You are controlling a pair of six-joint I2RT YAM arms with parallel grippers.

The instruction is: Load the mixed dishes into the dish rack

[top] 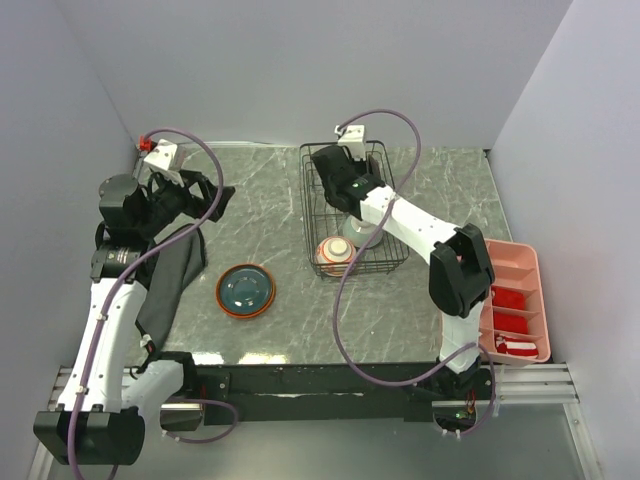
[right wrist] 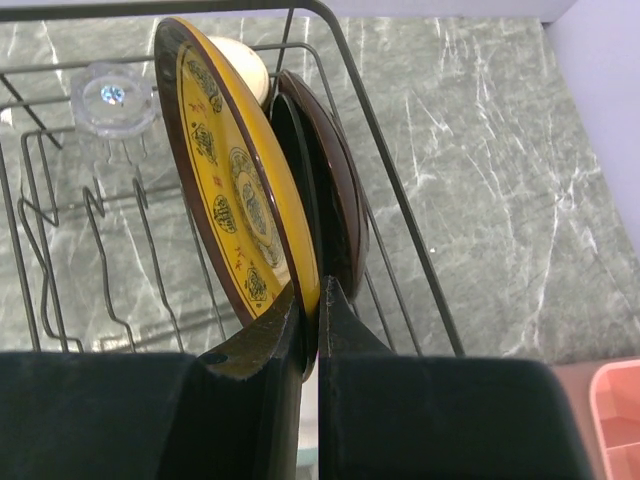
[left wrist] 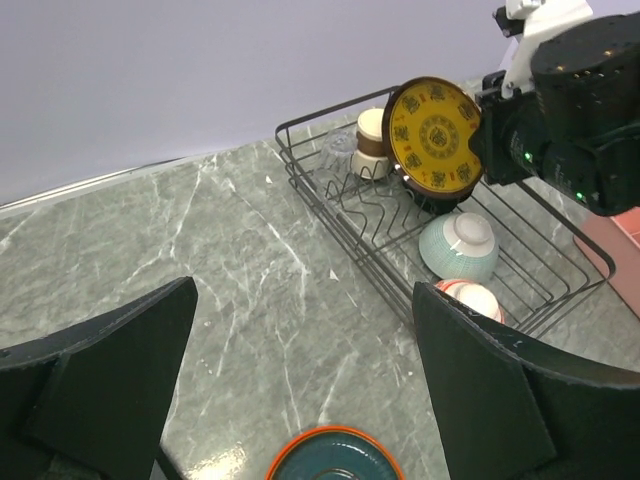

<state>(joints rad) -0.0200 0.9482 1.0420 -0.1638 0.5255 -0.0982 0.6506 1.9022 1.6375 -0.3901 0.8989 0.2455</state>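
The slots on that side of the rack are empty, so my right gripper should move down a little and ease the yellow plate away from the dark dishes, onto the rack's wires.
The black wire dish rack (top: pixel 392 262) stands at the table's middle back. My right gripper (right wrist: pixel 318 300) is shut on the rim of a plate with a yellow patterned face and dark reddish-brown border (right wrist: pixel 240 200), held on edge inside the rack (right wrist: pixel 390 200). Also in the rack (left wrist: pixel 330 110) are a tan cup (left wrist: pixel 372 140), an upturned mint-green bowl (left wrist: pixel 458 245) and an upturned reddish bowl with a white base (left wrist: pixel 475 298). The teal plate with an orange-red rim (top: pixel 245 290) lies on the table left of the rack. My left gripper (left wrist: pixel 305 290) is open and empty, above the table behind the teal plate (left wrist: pixel 335 458).
A dark grey cloth (top: pixel 170 280) lies on the table at the left beside the left arm. A pink compartment tray (top: pixel 515 300) with red items sits at the right edge. A clear glass piece (right wrist: pixel 110 95) lies in the rack's far corner. Walls close in on three sides.
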